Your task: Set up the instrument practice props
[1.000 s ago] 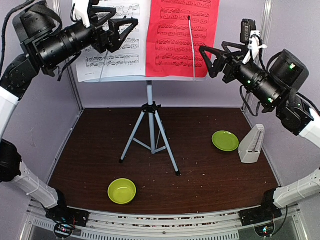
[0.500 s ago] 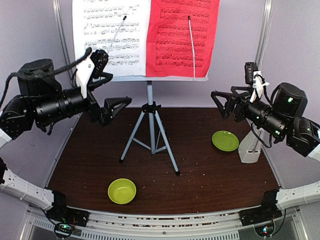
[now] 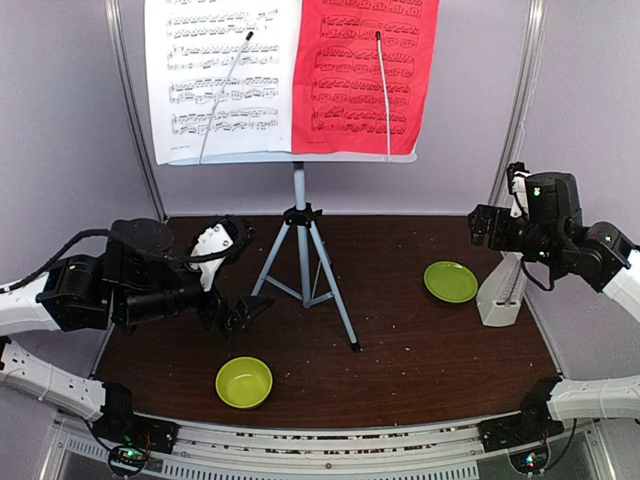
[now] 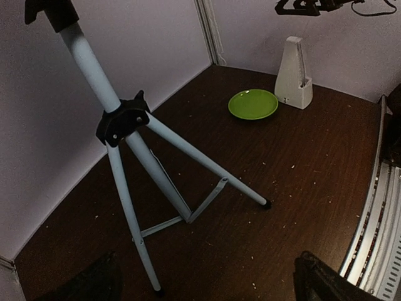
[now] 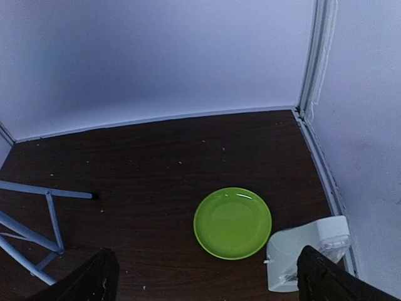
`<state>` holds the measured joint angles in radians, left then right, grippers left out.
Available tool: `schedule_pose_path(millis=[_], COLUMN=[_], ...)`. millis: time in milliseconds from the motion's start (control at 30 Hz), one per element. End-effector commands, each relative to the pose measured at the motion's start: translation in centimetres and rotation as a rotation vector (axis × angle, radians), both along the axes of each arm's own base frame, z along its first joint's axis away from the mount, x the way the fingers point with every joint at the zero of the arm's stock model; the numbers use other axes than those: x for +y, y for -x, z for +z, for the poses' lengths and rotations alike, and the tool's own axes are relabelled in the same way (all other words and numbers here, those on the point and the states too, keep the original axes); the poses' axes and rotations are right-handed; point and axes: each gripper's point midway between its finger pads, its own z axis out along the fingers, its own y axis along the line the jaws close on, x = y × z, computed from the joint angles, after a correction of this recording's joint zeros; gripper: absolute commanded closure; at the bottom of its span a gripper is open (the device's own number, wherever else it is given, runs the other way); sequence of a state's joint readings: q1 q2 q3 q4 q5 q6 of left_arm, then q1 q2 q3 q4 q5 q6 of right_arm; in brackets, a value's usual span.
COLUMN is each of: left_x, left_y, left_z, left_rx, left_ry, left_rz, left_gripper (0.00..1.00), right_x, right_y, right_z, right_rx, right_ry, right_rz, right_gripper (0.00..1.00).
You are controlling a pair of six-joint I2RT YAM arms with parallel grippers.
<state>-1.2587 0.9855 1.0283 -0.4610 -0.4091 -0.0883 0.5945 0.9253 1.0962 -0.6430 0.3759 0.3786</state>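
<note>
The robot will next lower the right gripper's open fingers to the right in the wrist view to straddle the metronome's top (image 3: 511,262) (image 5: 333,228), since it lies below and off that way.
The music stand (image 3: 299,216) stands on grey tripod legs mid-table. It holds a white sheet-music page (image 3: 222,78) on the left and a red page (image 3: 364,76) on the right, each under a thin retaining wire. The cream metronome (image 3: 503,289) stands upright at the right wall. My left gripper (image 3: 243,312) is open and empty, low and left of the tripod (image 4: 122,123), apart from it. My right gripper (image 3: 488,225) is open and empty, above the metronome (image 5: 305,251). Both sets of jaws stand wide apart at the wrist views' lower corners.
A lime-green plate (image 3: 450,281) lies left of the metronome and shows in both wrist views (image 4: 253,104) (image 5: 232,222). A lime-green bowl (image 3: 244,382) sits near the front, just below my left gripper. Purple walls close the back and sides.
Both arms have dropped from the level of the pages. The left arm came down beside the tripod; the right arm pulled back right, above the metronome. Both pages stay on the stand.
</note>
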Motion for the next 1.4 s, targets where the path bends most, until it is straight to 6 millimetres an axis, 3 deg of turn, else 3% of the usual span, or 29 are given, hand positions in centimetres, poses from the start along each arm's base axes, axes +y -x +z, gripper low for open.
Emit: schedule_pose_path(millis=[0, 133, 400, 633, 900, 1167, 1367], left_x=[-0.7, -1.3, -2.2, -2.0, -2.0, -2.2, -2.2], left_y=[-0.2, -0.4, -0.2, 0.0, -0.1, -0.2, -0.4], left_z=[0.6, 0.4, 1.1, 2.2, 2.8, 3.5, 3.0], left_rx=[0.025, 0.031, 0.025, 0.011, -0.015, -0.031, -0.035], left_ry=[0.123, 0.132, 0.138, 0.140, 0.121, 0.107, 0.093], left_rz=[0.029, 0.033, 0.000, -0.015, -0.020, -0.026, -0.015], left_gripper=[0.03, 0.03, 0.04, 0.05, 0.05, 0.06, 0.06], right_x=[-5.4, -9.7, -13.3, -15.1, -14.5, -13.6, -13.6], right_y=[-0.2, -1.1, -2.6, -4.0, -5.8, -6.1, -5.6], right_z=[-1.6, -4.3, -8.5, -11.8, -14.2, -15.8, -15.0], right_rx=[0.113, 0.210, 0.295, 0.351, 0.345, 0.353, 0.327], right_ry=[0.079, 0.077, 0.120, 0.210, 0.124, 0.081, 0.083], right_rz=[-0.168, -0.298, -0.391, -0.413, -0.357, -0.315, -0.313], right_gripper=[0.00, 0.00, 0.00, 0.00, 0.06, 0.25, 0.43])
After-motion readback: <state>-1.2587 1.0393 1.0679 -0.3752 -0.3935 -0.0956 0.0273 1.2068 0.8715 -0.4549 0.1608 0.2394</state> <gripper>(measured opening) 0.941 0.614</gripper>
